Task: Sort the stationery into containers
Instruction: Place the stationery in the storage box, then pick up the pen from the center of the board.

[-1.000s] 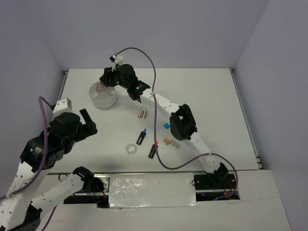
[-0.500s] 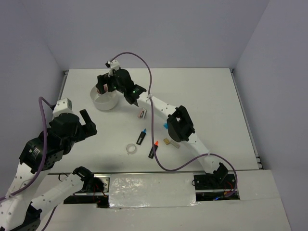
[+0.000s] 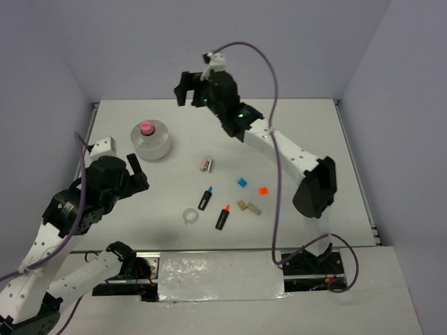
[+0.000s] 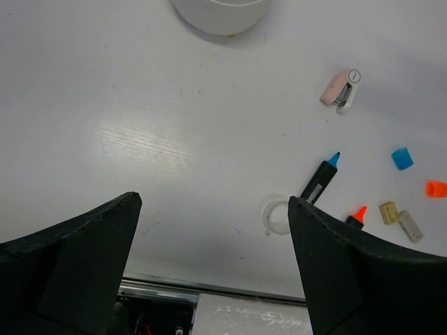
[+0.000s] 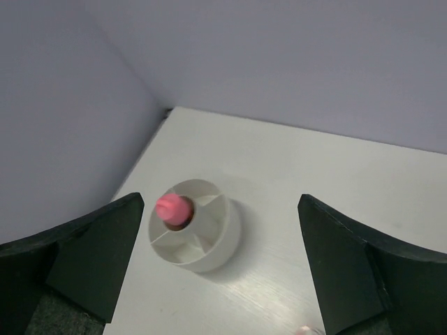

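My left gripper swings across next, turns to match and descends astride the blue-tipped marker's black body (image 3: 204, 202) (image 4: 320, 182), slanting below to its right in the top view.
The round white divided dish (image 3: 155, 146) stands at the far left, with a pink cylinder (image 3: 146, 128) upright in one compartment. My right gripper (image 3: 187, 88) hangs high above the table's back edge, open and empty; its wrist view looks down on the dish (image 5: 209, 241) and the pink cylinder (image 5: 173, 208). My left gripper (image 3: 139, 174) is open and empty, near the dish's front. Mid-table lie an uncapped blue marker (image 3: 204, 198), an uncapped orange marker (image 3: 222, 217), a clear tape ring (image 3: 191, 216), a pink-and-white piece (image 3: 207, 164), a blue square (image 3: 242, 181), an orange square (image 3: 263, 189), and tan (image 3: 242, 205) and grey (image 3: 254, 208) blocks.
Purple-grey walls close the table at the back and both sides. The right arm's cable loops high over the table's right half. A taped strip and the arm bases (image 3: 209, 276) line the near edge. In the left wrist view the tape ring (image 4: 276, 215) lies beside the right finger.
My right gripper opened over the dish and left the pink cylinder standing in it, then rose and swung back to the right. The left arm shifted slightly toward the table.
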Available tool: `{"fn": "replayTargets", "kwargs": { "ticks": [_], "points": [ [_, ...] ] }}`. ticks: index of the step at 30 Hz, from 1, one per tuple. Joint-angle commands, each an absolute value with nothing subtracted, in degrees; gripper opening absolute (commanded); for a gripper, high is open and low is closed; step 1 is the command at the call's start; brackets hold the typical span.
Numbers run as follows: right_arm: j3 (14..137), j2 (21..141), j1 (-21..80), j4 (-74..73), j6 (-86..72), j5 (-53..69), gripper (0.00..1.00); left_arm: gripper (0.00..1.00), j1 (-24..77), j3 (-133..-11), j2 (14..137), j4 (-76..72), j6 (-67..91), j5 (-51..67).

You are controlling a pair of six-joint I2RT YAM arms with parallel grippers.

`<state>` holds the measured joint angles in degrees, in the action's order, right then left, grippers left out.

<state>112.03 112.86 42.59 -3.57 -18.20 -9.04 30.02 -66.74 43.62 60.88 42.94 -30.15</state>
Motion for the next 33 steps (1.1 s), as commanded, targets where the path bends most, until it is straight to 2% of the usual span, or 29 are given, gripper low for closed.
{"fn": "replayTargets", "kwargs": {
  "ticks": [1, 6, 12, 17, 25, 33],
  "points": [
    [107.2, 103.5, 39.4, -16.6, -22.7, -19.7, 1.0, 0.99, 29.9, -64.8, 47.4, 54.8, 39.9, -27.0],
    [96.1, 93.8, 37.3, -32.2, -28.1, -25.8, 1.0, 0.99, 29.9, -63.8, 53.9, 51.0, 37.8, -22.9],
    [73.2, 77.7, 34.4, -33.8, -32.6, -20.5, 1.0, 0.99, 29.9, -64.0, 64.1, 42.0, 31.5, -6.5],
    [59.2, 66.8, 34.4, -36.0, -37.6, -19.2, 0.95, 0.95, 32.1, -64.9, 76.6, 39.6, 27.9, -0.8],
    [52.5, 57.1, 34.1, -37.9, -37.2, -16.1, 0.81, 0.86, 38.8, -66.4, 89.5, 34.4, 27.9, -4.6],
    [47.4, 52.8, 34.3, -37.8, -39.0, -13.8, 0.81, 0.8, 41.2, -62.4, 92.4, 29.7, 28.4, -2.4]
  ]
}}
